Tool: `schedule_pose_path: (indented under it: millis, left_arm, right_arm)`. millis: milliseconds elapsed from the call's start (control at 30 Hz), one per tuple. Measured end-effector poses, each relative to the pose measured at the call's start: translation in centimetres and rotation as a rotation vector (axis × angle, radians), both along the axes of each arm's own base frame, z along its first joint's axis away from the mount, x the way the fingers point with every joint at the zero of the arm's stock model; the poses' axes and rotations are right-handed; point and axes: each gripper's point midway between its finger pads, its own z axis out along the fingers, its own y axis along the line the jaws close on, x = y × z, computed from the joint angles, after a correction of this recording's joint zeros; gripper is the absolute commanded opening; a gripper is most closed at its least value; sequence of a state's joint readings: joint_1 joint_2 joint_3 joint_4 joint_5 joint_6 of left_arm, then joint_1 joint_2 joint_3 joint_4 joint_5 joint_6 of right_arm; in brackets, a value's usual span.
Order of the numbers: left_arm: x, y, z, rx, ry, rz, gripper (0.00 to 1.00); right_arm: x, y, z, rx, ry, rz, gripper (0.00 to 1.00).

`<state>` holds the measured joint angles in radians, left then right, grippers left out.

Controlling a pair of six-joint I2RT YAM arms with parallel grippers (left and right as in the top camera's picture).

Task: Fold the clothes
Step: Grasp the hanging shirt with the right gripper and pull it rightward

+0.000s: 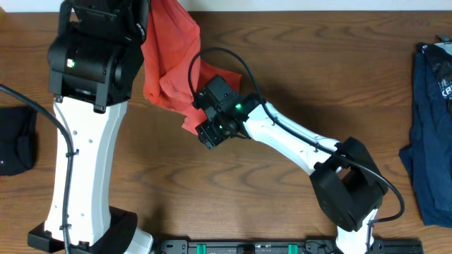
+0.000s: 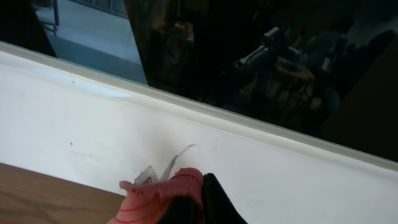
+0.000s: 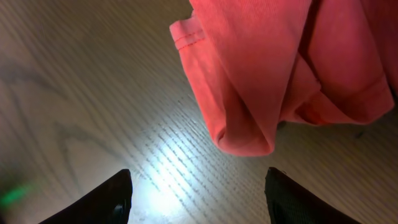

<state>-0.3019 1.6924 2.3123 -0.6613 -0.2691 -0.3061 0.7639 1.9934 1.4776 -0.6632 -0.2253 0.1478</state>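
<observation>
My right gripper comes down onto that tip [image 1: 191,125] [image 3: 245,142] of the shirt's low fold and closes next.
The coral-red T-shirt [image 1: 171,60] hangs bunched from my left gripper at the table's far edge, its lower folds resting on the wood. In the left wrist view my left gripper [image 2: 198,200] is shut on the shirt's ribbed collar [image 2: 163,190], with the white neck label [image 2: 147,178] sticking up. My right gripper [image 1: 210,134] is open and empty, just in front of the shirt's lowest corner. In the right wrist view its fingers [image 3: 198,198] spread wide over bare wood, with the shirt's hem [image 3: 249,93] a little beyond them.
A navy printed shirt [image 1: 432,120] lies at the table's right edge. A small black garment [image 1: 15,140] lies at the left edge. A white wall and dark window [image 2: 261,56] stand behind the table.
</observation>
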Motion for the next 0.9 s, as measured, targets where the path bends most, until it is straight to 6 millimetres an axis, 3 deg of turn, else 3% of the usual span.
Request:
schedule_pose_path:
  millis: [333, 567, 633, 667, 700, 733, 767, 900]
  left_arm:
    - [0.0, 0.0, -0.1, 0.002, 0.004, 0.000, 0.06]
    - [0.0, 0.0, -0.1, 0.002, 0.004, 0.000, 0.06]
    - [0.0, 0.0, -0.1, 0.002, 0.004, 0.000, 0.06]
    - [0.0, 0.0, -0.1, 0.002, 0.004, 0.000, 0.06]
    - [0.0, 0.0, -0.1, 0.003, 0.004, 0.000, 0.06]
    - [0.0, 0.0, -0.1, 0.003, 0.004, 0.000, 0.06]
    - [0.0, 0.0, -0.1, 0.003, 0.005, 0.000, 0.06]
    - [0.0, 0.0, -0.1, 0.006, 0.005, -0.001, 0.06]
  right_arm:
    - [0.9, -0.7, -1.8, 0.014, -0.016, -0.021, 0.67]
    - [1.0, 0.2, -4.2, 0.033, 0.012, -0.007, 0.62]
    - [0.9, 0.3, -4.9, 0.033, 0.025, -0.005, 0.56]
    - [0.9, 0.3, -4.9, 0.035, 0.025, -0.002, 0.47]
    - [0.9, 0.4, -5.0, 0.039, 0.024, 0.001, 0.32]
    - [0.9, 0.5, -4.9, 0.043, 0.021, 0.004, 0.09]
    - [1.0, 0.6, -4.8, 0.049, 0.020, 0.001, 0.01]
    - [1.4, 1.0, -4.6, 0.067, 0.003, -0.004, 0.01]
